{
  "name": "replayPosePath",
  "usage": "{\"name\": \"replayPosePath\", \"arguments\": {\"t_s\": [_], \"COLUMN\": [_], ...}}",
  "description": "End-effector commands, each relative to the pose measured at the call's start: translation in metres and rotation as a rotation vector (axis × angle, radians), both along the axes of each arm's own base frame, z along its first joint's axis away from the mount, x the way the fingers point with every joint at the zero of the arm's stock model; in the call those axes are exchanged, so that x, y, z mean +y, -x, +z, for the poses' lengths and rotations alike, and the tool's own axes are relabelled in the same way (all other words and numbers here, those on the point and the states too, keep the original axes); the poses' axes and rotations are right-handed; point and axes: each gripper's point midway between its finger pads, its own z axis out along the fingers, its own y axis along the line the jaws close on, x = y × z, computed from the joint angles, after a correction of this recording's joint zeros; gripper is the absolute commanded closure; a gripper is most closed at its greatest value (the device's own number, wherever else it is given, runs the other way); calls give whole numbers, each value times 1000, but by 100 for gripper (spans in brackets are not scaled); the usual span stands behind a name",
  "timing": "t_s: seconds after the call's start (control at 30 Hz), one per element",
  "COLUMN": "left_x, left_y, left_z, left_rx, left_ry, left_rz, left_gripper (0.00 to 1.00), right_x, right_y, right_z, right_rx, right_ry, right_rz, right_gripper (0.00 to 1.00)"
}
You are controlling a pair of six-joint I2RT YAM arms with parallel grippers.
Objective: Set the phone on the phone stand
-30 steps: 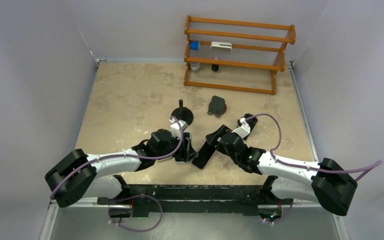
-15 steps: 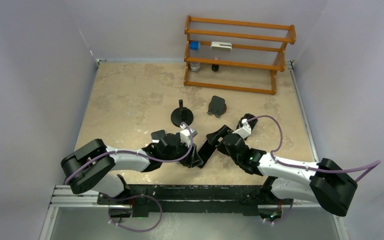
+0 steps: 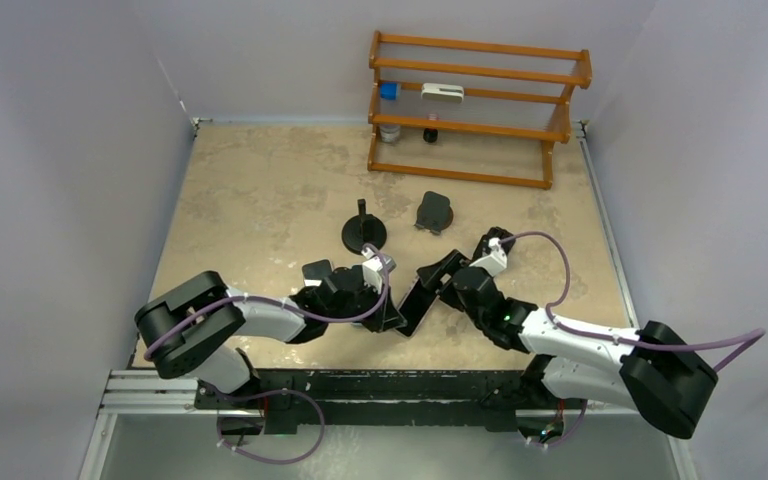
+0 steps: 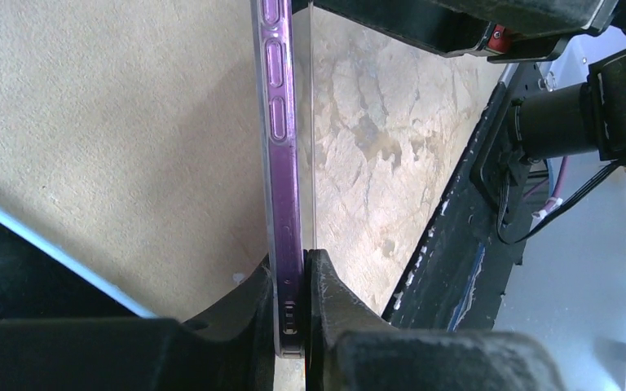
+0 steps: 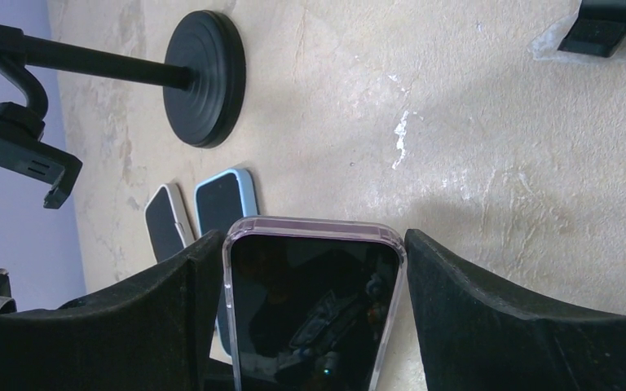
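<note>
The purple phone is spanned by my right gripper. My left gripper should next rise over the blue phone to the left in the top view, turning, and free the purple phone.
The phone [image 3: 415, 305], dark-screened in a clear purple-tinted case, is held off the table between both arms near the front. In the left wrist view my left gripper [image 4: 291, 267] is shut on the thin purple edge of the phone [image 4: 281, 147]. In the right wrist view my right gripper [image 5: 314, 240] spans the width of the phone [image 5: 310, 318], one finger on each long side. The phone stand [image 3: 363, 232], a black round base with a post, stands just behind the left gripper [image 3: 395, 312]. The stand's base [image 5: 204, 77] and clamp arm show beyond the phone.
A small black holder [image 3: 433, 212] lies right of the stand. A wooden rack [image 3: 475, 110] with small items stands at the back of the table [image 3: 260, 180]. Grey walls close in both sides. The black rail [image 3: 380, 385] runs along the near edge.
My left gripper has moved right to the phone and closed on its edge. The right gripper has kept hold of the phone and barely shifted.
</note>
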Motion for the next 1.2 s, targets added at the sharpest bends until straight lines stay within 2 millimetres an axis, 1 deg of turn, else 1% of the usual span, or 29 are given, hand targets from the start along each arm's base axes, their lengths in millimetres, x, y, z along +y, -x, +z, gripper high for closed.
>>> {"name": "replayPosePath", "arguments": {"t_s": [0.0, 0.03, 0.1, 0.13, 0.2, 0.27, 0.33, 0.4, 0.43, 0.47, 0.53, 0.6, 0.67, 0.73, 0.83, 0.9, 1.0, 1.03, 1.07, 1.17], "left_x": [-9, -8, -8, -7, -6, -6, -8, -6, -3, 2, 7, 9, 14, 23, 37, 46, 57, 61, 66, 70], "left_y": [1, -2, -8, -14, -22, -26, -29, -29, -29, -28, -27, -19, -16, -11, -6, 2, 8, 9, 12, 26], "left_z": [0, 3, 13, 18, 32, 48, 67, 84, 93, 98, 115, 133, 149, 158, 171, 184, 209, 217, 224, 250], "left_rx": [-90, -115, -161, -191, -244, -287, -342, -401, -433, -457, -506, -545, -563, -548, -507, -490, -525, -543, -556, -595], "left_ry": [4, -5, -27, -47, -78, -115, -133, -159, -175, -205, -223, -196, -190, -198, -228, -213, -177, -168, -159, -94], "left_rz": [-68, -67, -66, -55, -54, -78, -119, -171, -200, -227, -264, -321, -360, -409, -448, -474, -478, -472, -477, -514], "left_gripper": [100, 100, 100, 100, 100, 100, 100, 100, 100, 100, 100, 100, 100, 100, 100, 100, 100, 100, 100, 100], "right_x": [9, 8, 3, -2, -12, -18, -16, -12, -10, -9, -9, -8, 2, 14, 26, 29, 28, 28, 26, 22], "right_y": [-12, -13, -17, -20, -27, -32, -31, -24, -17, -10, 5, 16, 35, 54, 74, 83, 95, 98, 100, 91], "right_z": [33, 36, 43, 47, 61, 87, 118, 152, 171, 187, 217, 237, 254, 266, 277, 278, 284, 284, 278, 268], "right_rx": [-109, -127, -173, -196, -245, -321, -428, -555, -627, -693, -807, -845, -894, -934, -951, -951, -965, -965, -945, -908], "right_ry": [-60, -34, 53, 119, 248, 328, 343, 315, 296, 290, 228, 183, 151, 138, 148, 167, 162, 162, 177, 233], "right_rz": [19, 33, 58, 65, 73, 88, 139, 201, 236, 271, 311, 343, 456, 593, 748, 821, 874, 888, 906, 882], "right_gripper": [26, 15, 2, 1, 1, 1, 1, 1, 1, 1, 1, 1, 2, 1, 1, 1, 1, 1, 2, 2]}}
